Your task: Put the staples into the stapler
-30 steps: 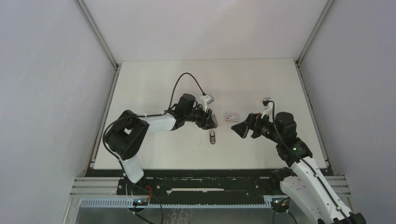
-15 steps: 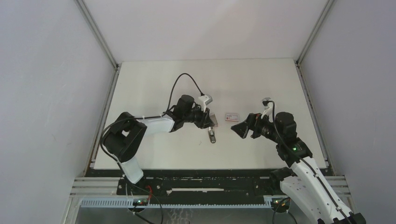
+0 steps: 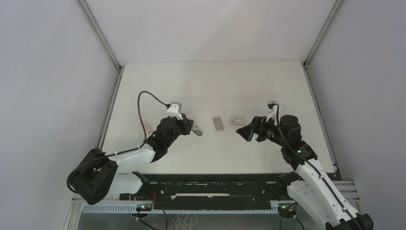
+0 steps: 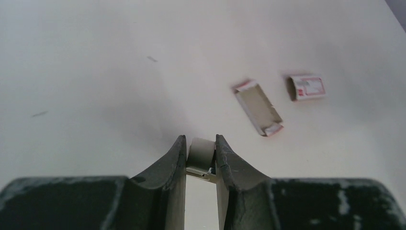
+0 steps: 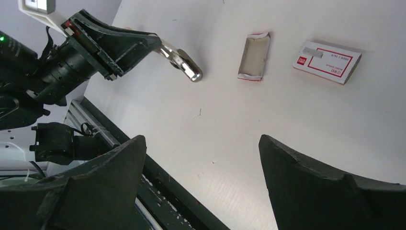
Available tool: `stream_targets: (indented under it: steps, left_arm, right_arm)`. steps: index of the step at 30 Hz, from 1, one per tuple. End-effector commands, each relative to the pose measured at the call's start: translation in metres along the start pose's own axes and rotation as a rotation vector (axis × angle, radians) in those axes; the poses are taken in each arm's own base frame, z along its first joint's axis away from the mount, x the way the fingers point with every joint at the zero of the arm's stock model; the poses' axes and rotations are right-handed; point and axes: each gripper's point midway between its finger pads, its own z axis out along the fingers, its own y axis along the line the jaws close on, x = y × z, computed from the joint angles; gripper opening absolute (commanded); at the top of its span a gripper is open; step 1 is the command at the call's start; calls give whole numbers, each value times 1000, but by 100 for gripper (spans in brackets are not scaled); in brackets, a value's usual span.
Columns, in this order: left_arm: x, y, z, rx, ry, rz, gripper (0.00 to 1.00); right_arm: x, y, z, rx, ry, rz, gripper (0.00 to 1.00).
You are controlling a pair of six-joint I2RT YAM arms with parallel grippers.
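Observation:
The shiny silver tool comes down onto the bare table [image 3: 204,129] [image 4: 221,128] beside the tray next, as my left gripper moves down and tips to point down.
The white box with red print [image 3: 238,120] lies mid-table and also shows in the left wrist view [image 4: 308,87] and the right wrist view [image 5: 328,61]. Its pinkish-grey inner tray [image 3: 218,123] lies just left of it, open side up [image 4: 258,106] [image 5: 253,56]; no staple strip shows in it. A small pale pink thing [image 3: 146,128] lies left of the left arm. My left gripper [image 3: 195,131] [image 4: 200,139] is shut on the shiny silver tool [image 4: 201,152] [image 5: 186,64], held above the table left of the tray. My right gripper [image 3: 245,132] [image 5: 201,139] is open and empty, just right of the box.
The table's near edge and the dark rail [image 5: 158,177] run below my right gripper. Grey walls [image 3: 57,96] close both sides. A few tiny dark marks [image 4: 152,59] lie on the white table top.
My left arm has swung left and toward the front, away from the box, carrying the silver tool that lay on the table. The tray now lies uncovered beside the box. The right arm has not moved.

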Motion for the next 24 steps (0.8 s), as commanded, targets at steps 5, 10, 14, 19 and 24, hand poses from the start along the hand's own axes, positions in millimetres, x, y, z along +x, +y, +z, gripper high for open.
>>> stream_targets:
  steps: [5, 10, 14, 19, 24]
  left_arm:
    - [-21, 54, -15, -303, -213, -137, 0]
    - [-9, 59, -16, -371, -194, -43, 0]
    - [0, 57, -17, -411, -164, 37, 0]
    - [5, 50, -17, -469, -122, 141, 0]
    - [9, 41, -15, -505, -80, 245, 1]
  right_arm:
    - [-12, 1, 6, -16, -59, 17, 86]
    - [-9, -3, 7, -1, -57, 24, 86]
    - [-7, -5, 8, 1, -55, 32, 86]
    - [-6, -6, 8, 4, -55, 36, 86]
    - [-5, -7, 9, 7, -52, 38, 86]
